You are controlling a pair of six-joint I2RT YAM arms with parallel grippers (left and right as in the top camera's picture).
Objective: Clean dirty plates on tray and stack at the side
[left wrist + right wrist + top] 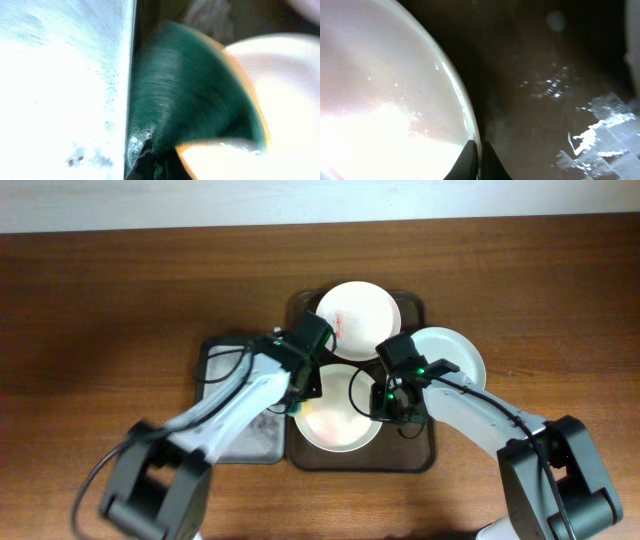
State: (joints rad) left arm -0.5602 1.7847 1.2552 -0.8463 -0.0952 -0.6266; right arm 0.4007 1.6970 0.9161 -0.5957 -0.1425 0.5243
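Observation:
The grey tray beside the brown tray has free space, so my left gripper will next move the sponge (297,409) onto it from the near plate's edge.
The dark brown tray (425,450) holds two white plates. The far plate (358,318) has red smears. The near plate (335,425) has a faint pink smear. My right gripper (386,406) is shut on the near plate's right rim; in the right wrist view the rim (462,107) runs between its fingers (479,161). My left gripper (300,392) is shut on a green and yellow sponge (297,409) at the near plate's left edge. In the left wrist view the sponge (195,85) is blurred beside the plate (285,75). A pale green plate (455,355) lies on the table right of the tray.
A smaller grey tray with a black rim (250,442) lies left of the brown tray and fills the left of the left wrist view (60,75). Wet streaks show on the brown tray floor (545,100). The wooden table (100,310) spreads around both trays.

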